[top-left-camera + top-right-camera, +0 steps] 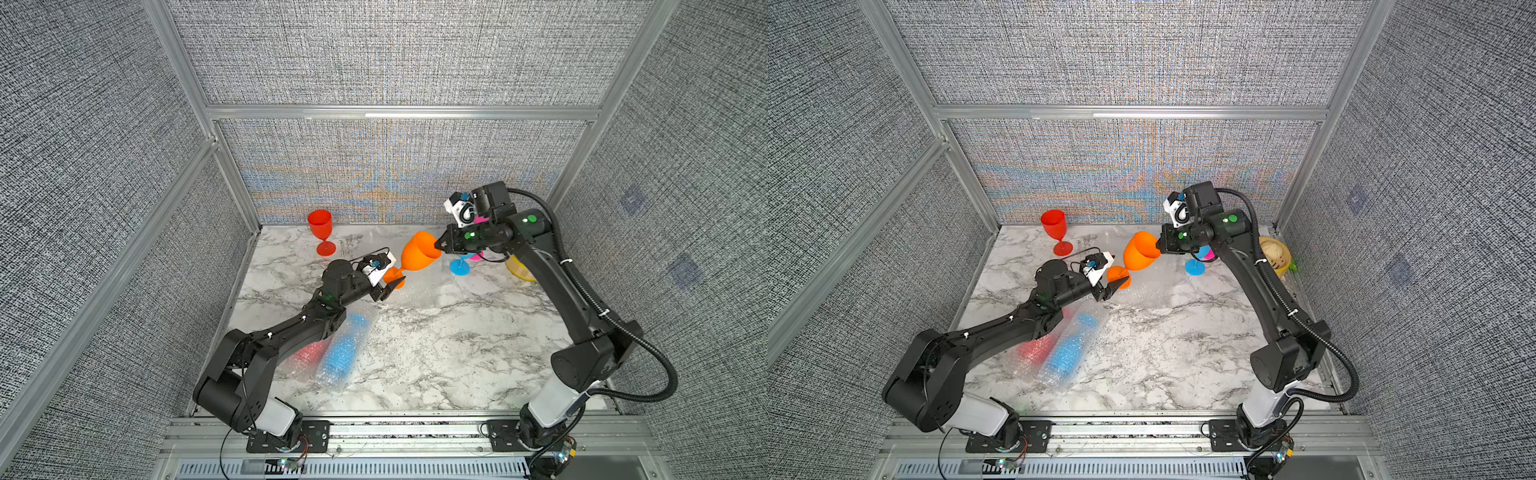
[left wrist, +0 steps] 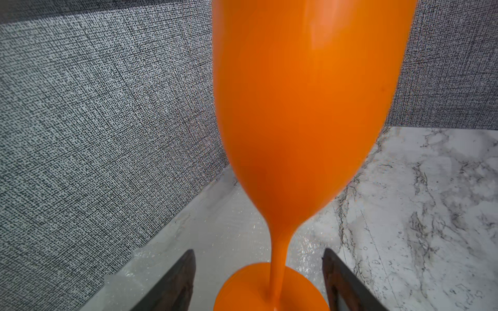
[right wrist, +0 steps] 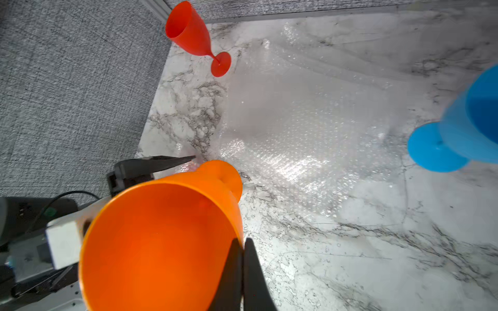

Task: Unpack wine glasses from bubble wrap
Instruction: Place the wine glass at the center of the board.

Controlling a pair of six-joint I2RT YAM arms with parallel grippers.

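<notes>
The robot's right gripper should move toward the steamer, lower the foot of the orange glass onto the marble [image 1: 493, 270] beside the standing blue glass and release the orange glass's rim, as unwrapped glasses stand there.
An orange wine glass [image 1: 419, 251] [image 1: 1140, 251] hangs tilted above the table. My right gripper [image 1: 437, 245] [image 3: 242, 242] is shut on its rim, one finger inside the bowl and one outside. My left gripper [image 1: 394, 288] [image 2: 258, 251] stands open, its fingers on either side of the orange foot [image 2: 269, 290] without touching it. A flat sheet of bubble wrap [image 3: 296, 121] lies on the marble under the glass. Two more glasses, one red [image 1: 307, 353] and one blue [image 1: 343, 349], lie rolled in bubble wrap below the left arm.
A bare red glass [image 1: 320, 224] [image 3: 188, 29] stands at the back left. A blue glass [image 1: 459, 266] [image 3: 471, 121] and a pink one [image 1: 1209, 252], mostly hidden, stand under the right arm. A yellow-rimmed steamer [image 1: 1275, 253] sits by the right wall.
</notes>
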